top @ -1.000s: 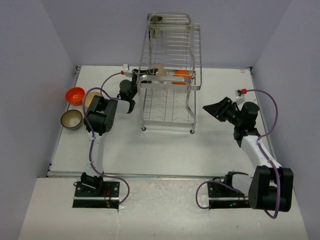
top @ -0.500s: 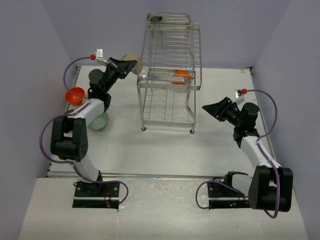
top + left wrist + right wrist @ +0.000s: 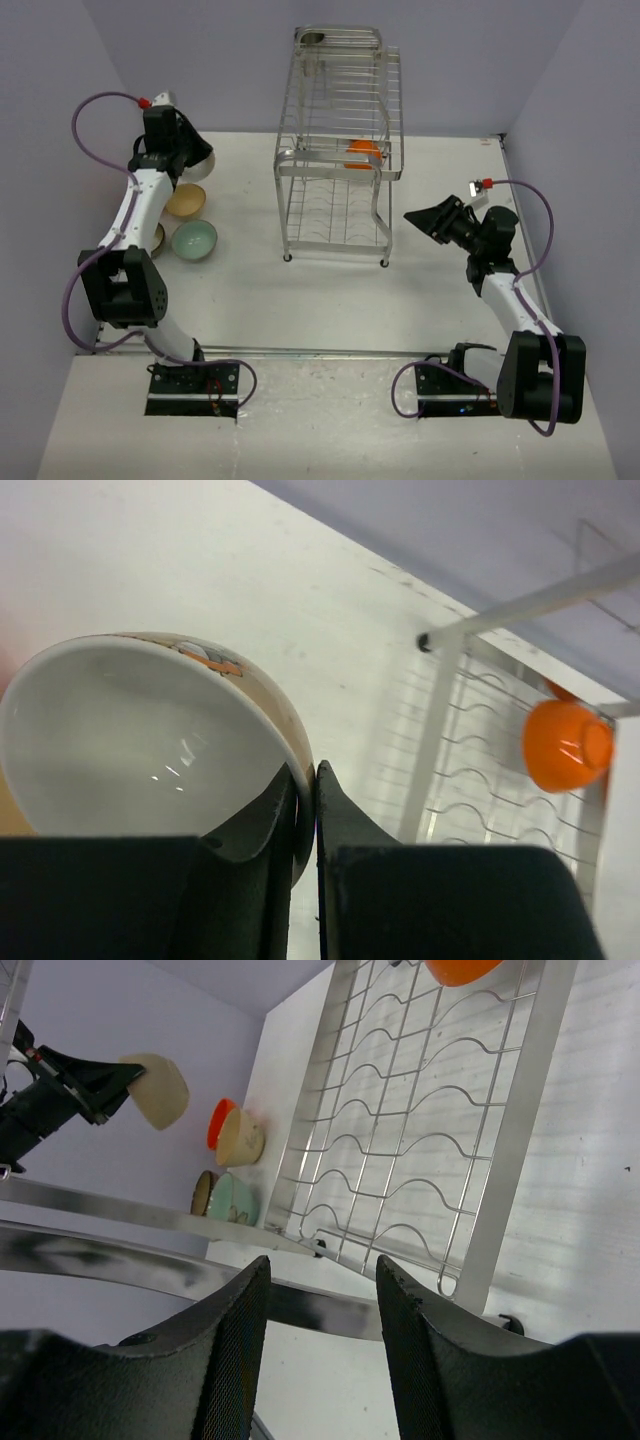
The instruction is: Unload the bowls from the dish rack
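Next I will move my left gripper down to the tan bowl below it and release the cream bowl into the tan bowl's opening, which faces up and stands empty.
My left gripper is shut on the rim of a cream bowl, one finger inside and one outside. In the top view the gripper holds that bowl high at the far left, above the table's bowls. An orange bowl remains on the lower tier of the silver wire dish rack; it also shows in the left wrist view. My right gripper stands open to the right of the rack, nothing between its fingers.
On the table left of the rack lie a tan bowl, a mint green bowl and a brown bowl partly behind my left arm. The right wrist view also shows an orange bowl behind them. Purple walls enclose the table.
My left arm has drawn the cream bowl out of the rack's lower tier and swung it left and upward to the far left corner. The right arm has not moved.
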`<state>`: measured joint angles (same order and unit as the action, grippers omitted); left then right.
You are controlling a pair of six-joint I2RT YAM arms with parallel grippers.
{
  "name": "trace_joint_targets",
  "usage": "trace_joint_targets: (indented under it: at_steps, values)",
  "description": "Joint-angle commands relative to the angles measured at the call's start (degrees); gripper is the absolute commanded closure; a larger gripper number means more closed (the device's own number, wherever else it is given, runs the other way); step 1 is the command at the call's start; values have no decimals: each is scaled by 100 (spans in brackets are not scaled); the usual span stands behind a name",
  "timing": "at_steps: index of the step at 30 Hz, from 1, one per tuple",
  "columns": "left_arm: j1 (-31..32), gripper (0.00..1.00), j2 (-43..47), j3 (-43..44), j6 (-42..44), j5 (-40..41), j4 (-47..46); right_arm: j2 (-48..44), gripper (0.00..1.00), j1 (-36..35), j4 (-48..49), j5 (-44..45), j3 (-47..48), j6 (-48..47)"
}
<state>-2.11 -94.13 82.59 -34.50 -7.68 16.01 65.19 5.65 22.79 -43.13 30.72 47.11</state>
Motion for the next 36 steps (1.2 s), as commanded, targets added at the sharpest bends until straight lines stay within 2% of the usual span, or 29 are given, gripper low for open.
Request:
trace_joint_targets:
  at_steps: [1, 9, 18, 36]
  values:
    - [-9, 100, -237, 1196, 1234, 1154, 1412, 3, 52, 24, 358, -160, -40, 43]
    - [-44, 100, -817, 1778, 1595, 1962, 2169, -24, 52, 24, 384, -125, -66, 44]
    - [-35, 100, -1134, 1814, 1684, 2333, 2600, -33, 52, 24, 455, -151, -136, 96]
    - [307, 100, -1767, 1603, 1789, 2877, 2565, -138, 52, 24, 543, -125, -251, 123]
